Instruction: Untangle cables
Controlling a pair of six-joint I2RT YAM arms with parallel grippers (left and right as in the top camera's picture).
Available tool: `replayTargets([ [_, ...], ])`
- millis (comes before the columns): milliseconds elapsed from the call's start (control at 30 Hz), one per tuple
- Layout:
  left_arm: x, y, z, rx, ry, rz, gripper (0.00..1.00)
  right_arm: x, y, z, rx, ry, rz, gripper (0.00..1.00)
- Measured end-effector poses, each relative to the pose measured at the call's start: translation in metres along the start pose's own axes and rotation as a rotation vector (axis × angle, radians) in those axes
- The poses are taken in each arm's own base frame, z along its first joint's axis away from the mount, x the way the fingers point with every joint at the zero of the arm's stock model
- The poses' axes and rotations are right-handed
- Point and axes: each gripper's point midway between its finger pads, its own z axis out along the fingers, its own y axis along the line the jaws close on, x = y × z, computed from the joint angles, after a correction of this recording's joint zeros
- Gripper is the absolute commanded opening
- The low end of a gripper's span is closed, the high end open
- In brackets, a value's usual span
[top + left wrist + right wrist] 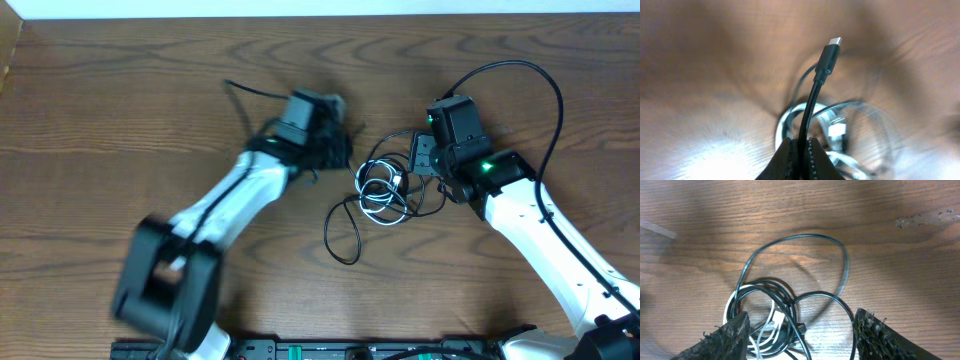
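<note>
I should pull the black cable away from the tangle with my left gripper next and let it go, because bare wood lies to the gripper's left in the overhead view.
A tangle of thin cables [385, 190], black ones coiled with a white one, lies mid-table, with one black loop [343, 232] trailing toward the front. My left gripper [338, 148] is just left of the tangle. In the left wrist view it [801, 155] is shut on a black cable [810, 107] whose USB-C plug [830, 52] sticks up past the jaws. The blurred coil lies behind it. My right gripper [412, 165] is at the tangle's right side. In the right wrist view it [797, 330] is open above the coil [770, 307], where a white plug [778, 316] shows.
The table is dark brown wood [120, 120] with a pale edge along the back [300, 8]. A thick black wire [520, 70] arcs off the right arm. The arm bases and a rail [330, 350] sit at the front edge.
</note>
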Motion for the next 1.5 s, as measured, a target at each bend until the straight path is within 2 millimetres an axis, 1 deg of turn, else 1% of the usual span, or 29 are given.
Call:
replayTargets([
  [67, -0.034, -0.026, -0.053, 0.077, -0.137, 0.034, 0.08, 0.0, 0.0, 0.0, -0.001, -0.002, 0.0, 0.67],
  [133, -0.048, -0.051, -0.088, 0.138, -0.204, 0.073, 0.08, -0.001, 0.001, 0.0, -0.002, -0.005, 0.0, 0.69],
  [167, -0.045, -0.053, -0.089, 0.147, -0.195, 0.073, 0.07, -0.001, 0.001, 0.0, -0.002, -0.004, 0.0, 0.7],
  [200, -0.045, -0.05, -0.085, 0.142, -0.188, 0.067, 0.08, -0.001, 0.0, 0.0, -0.002, -0.004, 0.0, 0.7],
  [233, -0.049, -0.049, -0.086, 0.145, -0.203, 0.07, 0.07, 0.0, 0.0, 0.001, -0.001, -0.002, 0.0, 0.72],
  [267, -0.058, -0.046, -0.089, 0.146, -0.237, 0.073, 0.07, 0.002, 0.0, 0.004, 0.002, 0.009, -0.001, 0.75],
  [300, -0.069, -0.038, -0.098, 0.131, -0.282, 0.066, 0.07, 0.008, 0.001, 0.012, 0.004, 0.038, -0.003, 0.75],
  [367, -0.086, -0.006, -0.116, 0.015, -0.362, 0.019, 0.07, 0.017, 0.004, 0.024, -0.009, 0.082, -0.009, 0.74],
  [433, -0.102, 0.042, -0.15, -0.149, -0.461, -0.061, 0.07, 0.025, 0.005, 0.032, -0.01, 0.117, -0.013, 0.67],
  [467, -0.109, 0.068, -0.167, -0.215, -0.508, -0.122, 0.07, 0.027, 0.005, 0.034, -0.012, 0.126, -0.009, 0.66],
  [567, -0.114, 0.127, -0.202, -0.313, -0.588, -0.313, 0.07, 0.027, 0.001, 0.037, -0.005, 0.136, 0.022, 0.68],
  [600, -0.112, 0.144, -0.212, -0.341, -0.607, -0.373, 0.07, 0.027, -0.002, 0.038, 0.001, 0.14, 0.043, 0.68],
  [633, -0.108, 0.154, -0.217, -0.358, -0.609, -0.419, 0.08, 0.027, -0.003, 0.04, 0.002, 0.142, 0.057, 0.68],
  [700, -0.099, 0.166, -0.219, -0.382, -0.592, -0.484, 0.07, 0.028, 0.0, 0.045, -0.019, 0.152, 0.081, 0.69],
  [800, -0.079, 0.168, -0.21, -0.401, -0.514, -0.54, 0.07, 0.029, 0.012, 0.052, -0.073, 0.163, 0.091, 0.72],
  [833, -0.076, 0.167, -0.207, -0.402, -0.5, -0.543, 0.07, 0.029, 0.014, 0.054, -0.084, 0.161, 0.093, 0.72],
  [900, -0.067, 0.161, -0.199, -0.399, -0.454, -0.543, 0.07, 0.024, 0.026, 0.066, -0.138, 0.149, 0.099, 0.72],
  [967, -0.065, 0.151, -0.191, -0.383, -0.425, -0.514, 0.07, 0.022, 0.038, 0.079, -0.189, 0.137, 0.101, 0.72],
  [1000, -0.063, 0.145, -0.186, -0.377, -0.407, -0.496, 0.08, 0.023, 0.048, 0.087, -0.224, 0.135, 0.096, 0.72],
  [1067, -0.061, 0.134, -0.178, -0.361, -0.384, -0.462, 0.07, 0.029, 0.065, 0.098, -0.273, 0.141, 0.079, 0.71],
  [1100, -0.06, 0.13, -0.176, -0.356, -0.376, -0.447, 0.07, 0.036, 0.072, 0.105, -0.29, 0.153, 0.067, 0.71],
  [1167, -0.059, 0.122, -0.17, -0.346, -0.359, -0.413, 0.07, 0.046, 0.08, 0.112, -0.299, 0.173, 0.051, 0.71],
  [1200, -0.057, 0.118, -0.167, -0.342, -0.343, -0.39, 0.07, 0.055, 0.089, 0.117, -0.317, 0.187, 0.032, 0.71],
  [1267, -0.052, 0.112, -0.163, -0.339, -0.317, -0.371, 0.07, 0.058, 0.099, 0.116, -0.341, 0.182, 0.014, 0.71],
  [1300, -0.05, 0.111, -0.161, -0.34, -0.307, -0.365, 0.08, 0.054, 0.111, 0.114, -0.373, 0.152, -0.001, 0.7],
  [1367, -0.043, 0.107, -0.157, -0.341, -0.277, -0.351, 0.08, 0.054, 0.124, 0.111, -0.396, 0.128, -0.026, 0.63],
  [1400, -0.038, 0.106, -0.153, -0.342, -0.255, -0.35, 0.07, 0.056, 0.126, 0.11, -0.391, 0.125, -0.034, 0.55],
  [1467, -0.027, 0.101, -0.146, -0.343, -0.214, -0.345, 0.08, 0.06, 0.131, 0.109, -0.378, 0.117, -0.053, 0.5],
  [1500, -0.024, 0.097, -0.144, -0.341, -0.198, -0.336, 0.07, 0.062, 0.132, 0.109, -0.361, 0.107, -0.068, 0.44],
])
